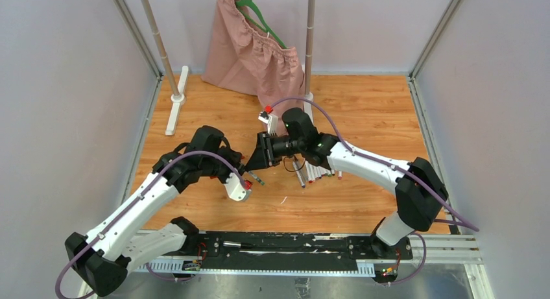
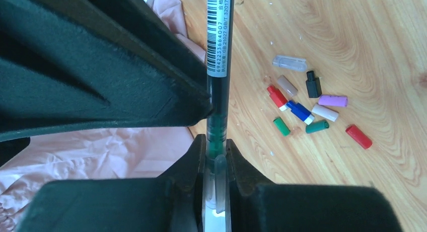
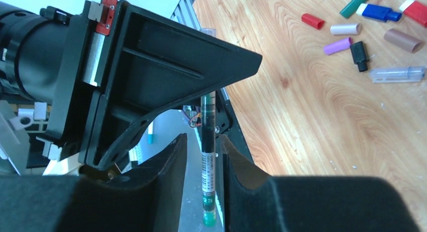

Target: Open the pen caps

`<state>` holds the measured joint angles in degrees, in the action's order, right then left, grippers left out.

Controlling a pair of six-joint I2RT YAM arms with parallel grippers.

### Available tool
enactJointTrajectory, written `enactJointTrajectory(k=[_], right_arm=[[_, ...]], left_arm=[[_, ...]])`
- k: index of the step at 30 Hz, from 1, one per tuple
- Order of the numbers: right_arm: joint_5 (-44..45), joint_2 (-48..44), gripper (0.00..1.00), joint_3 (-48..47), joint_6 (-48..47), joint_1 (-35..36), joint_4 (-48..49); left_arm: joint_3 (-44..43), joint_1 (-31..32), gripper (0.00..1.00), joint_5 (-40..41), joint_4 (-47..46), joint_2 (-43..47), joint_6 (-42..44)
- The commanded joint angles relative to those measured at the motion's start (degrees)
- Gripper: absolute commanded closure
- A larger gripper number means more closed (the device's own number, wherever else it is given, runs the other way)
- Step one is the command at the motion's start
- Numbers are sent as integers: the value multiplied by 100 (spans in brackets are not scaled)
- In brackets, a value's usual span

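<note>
My left gripper draws away from the body of the pen next and lowers to bare wood beside the purple cap, freeing the clear cap. Loose caps lie together below.
A pen (image 2: 217, 66) with a barcode label, green ink and a clear cap (image 2: 217, 164) is held between both grippers above the table. My left gripper (image 2: 216, 147) is shut on the clear cap end. My right gripper (image 3: 203, 141) is open, and the pen barrel (image 3: 208, 161) stands between its jaws with a small gap on each side. Loose pen caps lie on the wooden table (image 2: 352, 35): red (image 2: 277, 97), blue (image 2: 300, 111) and green (image 2: 281, 126) among several. They also show in the right wrist view, such as one red cap (image 3: 313, 21). In the top view the two grippers meet at mid-table, the left (image 1: 251, 177) and the right (image 1: 249, 165).
A row of white pen barrels (image 1: 318, 172) lies under the right arm. A pink skirt (image 1: 250, 52) on a green hanger (image 1: 259, 17) hangs from a rack with two poles (image 1: 310, 39) at the back. Grey walls close in the sides.
</note>
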<state>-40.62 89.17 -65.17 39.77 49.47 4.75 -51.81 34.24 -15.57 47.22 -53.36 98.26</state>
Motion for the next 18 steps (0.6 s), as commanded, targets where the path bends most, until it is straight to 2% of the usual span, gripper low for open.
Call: enactJointTrajectory(k=[1, 5, 8, 10, 13, 18], right_arm=[[-47, 55, 62, 184, 15, 7, 52], [-97, 137, 59, 249, 95, 44, 214], [-113, 190, 61, 211, 157, 56, 306], [-94, 211, 73, 188, 175, 52, 313], [50, 110, 98, 277, 179, 30, 316], [359, -231, 100, 610, 138, -83, 97]], left_arm=[[-197, 55, 100, 98, -118, -87, -443], [-323, 52, 100, 79, -117, -142, -657], [-338, 51, 100, 96, -117, -149, -683], [-378, 50, 100, 136, -117, -185, -774], [-342, 52, 100, 213, -108, -184, -771], [4, 50, 100, 706, -405, -161, -706]])
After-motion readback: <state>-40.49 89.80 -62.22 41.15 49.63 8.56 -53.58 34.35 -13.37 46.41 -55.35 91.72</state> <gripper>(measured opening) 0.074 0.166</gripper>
